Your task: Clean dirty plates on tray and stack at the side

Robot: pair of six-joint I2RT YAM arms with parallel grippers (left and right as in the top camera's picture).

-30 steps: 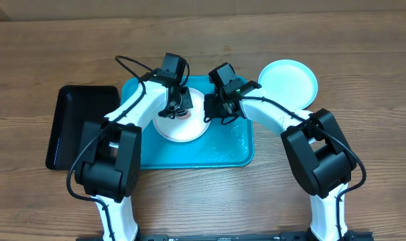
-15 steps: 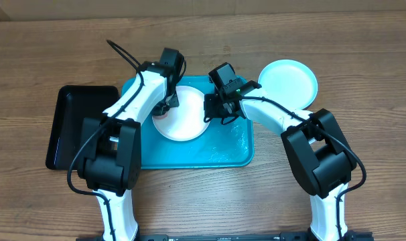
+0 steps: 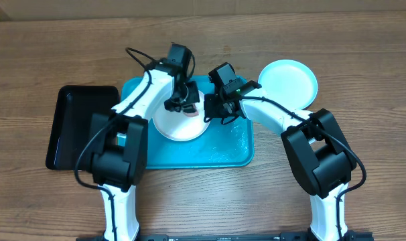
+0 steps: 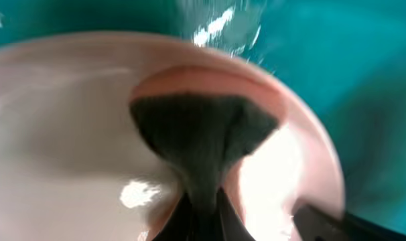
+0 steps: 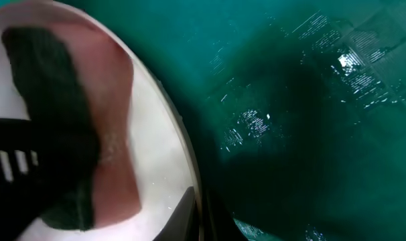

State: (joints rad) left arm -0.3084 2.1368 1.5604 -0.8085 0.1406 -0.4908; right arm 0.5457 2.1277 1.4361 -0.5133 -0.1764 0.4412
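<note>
My left gripper has the bare black tray (image 3: 79, 125) on its left in the overhead view, so next I need to lift the sponge off the plate, carry it to the tray and let go of it.
The white plate (image 3: 183, 128) lies on the turquoise tray (image 3: 226, 152). My left gripper (image 3: 184, 106) is shut on a pink sponge with a dark green pad (image 4: 196, 127) and presses it on the white plate's (image 4: 62, 134) upper right part. My right gripper (image 3: 214, 111) is shut on the plate's right rim; in the right wrist view its jaws (image 5: 199, 213) stand one on each side of the rim of the plate (image 5: 159, 167), with the sponge (image 5: 112, 127) just beyond. The pale cyan plate (image 3: 288, 82) lies on the table right of the tray. The yellow-green plate is out of view.
A black tray (image 3: 79, 127) lies on the wooden table left of the turquoise tray. The turquoise tray's floor is wet and glistening at its right side (image 3: 241, 137), also in the right wrist view (image 5: 310, 120).
My left gripper swept the sponge to the plate's left edge and has come back to its upper right part. My right gripper has stayed on the rim.
</note>
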